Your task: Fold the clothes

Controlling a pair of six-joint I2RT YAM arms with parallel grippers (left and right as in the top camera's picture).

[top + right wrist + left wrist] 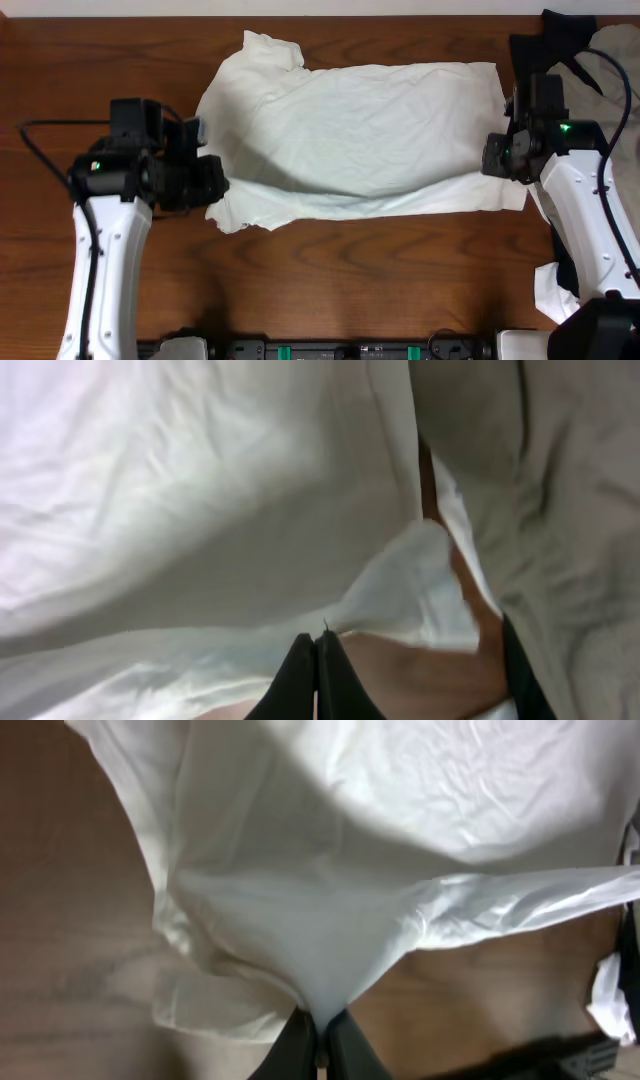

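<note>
I will move my right gripper outward and down onto the shirt's shadowed cloth (472, 158) (312, 565), lying outward and below it, and release there, as the shirt's edge hangs raised.
The clothes, a white wrinkled T-shirt (360, 130), lie spread across the middle of the wooden table with the plain side up, so the print does not show. At the shirt's left edge my left gripper (222, 187) is shut on a pinch of cloth, which funnels down into its tips (322, 1018) in the left wrist view. My right gripper (490, 160) is shut on the shirt's right edge (318, 640). The cloth (400, 840) (180, 500) is stretched between the two grippers and lifted a little, casting a shadow underneath.
A black garment (560, 35) and a beige-grey garment (615, 50) (570, 510) lie at the far right corner, behind my right arm. Another white cloth (550, 290) lies at the right edge near the front. Bare wood (350, 280) runs along the front.
</note>
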